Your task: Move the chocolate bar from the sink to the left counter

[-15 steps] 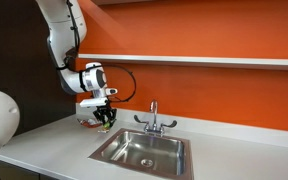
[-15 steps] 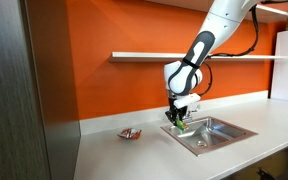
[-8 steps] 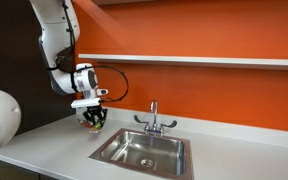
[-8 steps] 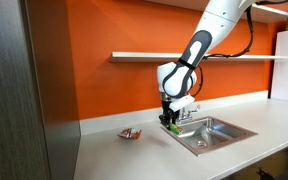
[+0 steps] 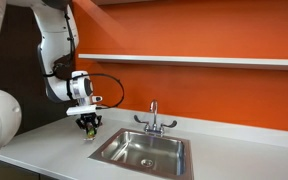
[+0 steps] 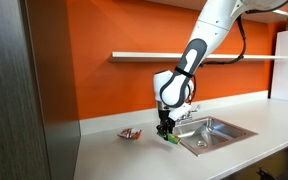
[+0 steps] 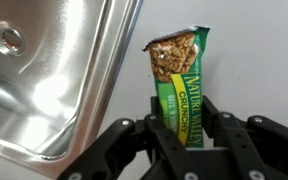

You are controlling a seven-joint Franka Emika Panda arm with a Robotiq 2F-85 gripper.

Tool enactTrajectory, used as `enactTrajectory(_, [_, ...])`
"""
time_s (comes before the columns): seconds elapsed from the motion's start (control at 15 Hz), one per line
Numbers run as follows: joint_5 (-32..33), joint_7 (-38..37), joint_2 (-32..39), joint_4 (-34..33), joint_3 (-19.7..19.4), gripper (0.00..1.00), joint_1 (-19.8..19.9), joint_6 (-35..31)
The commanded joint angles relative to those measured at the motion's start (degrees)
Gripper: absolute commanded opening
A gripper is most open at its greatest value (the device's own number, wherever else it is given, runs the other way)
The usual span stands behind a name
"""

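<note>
The gripper moves down a little onto the bare counter beside the sink's rim next and opens, as the granola bar already hangs low over that spot.
My gripper is shut on the granola bar, a green Nature Valley packet with a clear window at its far end. It hangs from the jaws just above the light-grey left counter, beside the sink's left rim. In both exterior views the gripper holds the green bar low over the counter, left of the steel sink. The sink basin with its round drain lies to the left in the wrist view.
A chrome two-handled faucet stands behind the sink. A red-and-white flat packet lies on the counter further from the sink. An orange wall with a white shelf runs behind. A dark cabinet side closes one end.
The gripper has moved with the bar away from the sink, out over the left counter, and has come down closer to the surface.
</note>
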State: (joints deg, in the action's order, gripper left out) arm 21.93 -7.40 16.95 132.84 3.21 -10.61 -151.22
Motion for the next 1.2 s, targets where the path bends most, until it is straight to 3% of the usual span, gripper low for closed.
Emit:
enactTrajectory(0.0, [-0.6, 3.0, 1.9, -0.5, 0.6, 0.16, -0.6, -0.7])
enactTrajectory(0.67, [-0.9, 5.4, 4.5, -1.0, 0.6, 0.16, -0.9, -0.3])
enactTrajectory(0.73, [-1.0, 5.6, 4.6, -1.0, 0.6, 0.27, -0.8, -0.3])
enactTrajectory(0.8, [-1.1, 5.8, 4.5, -0.9, 0.6, 0.66, -0.7, -0.4])
enactTrajectory(0.87, [-1.1, 5.8, 4.4, -0.8, 0.5, 0.67, -0.7, -0.4])
enactTrajectory(1.13, [-1.5, 5.8, 3.0, -0.4, 0.1, 0.96, -0.2, -0.1])
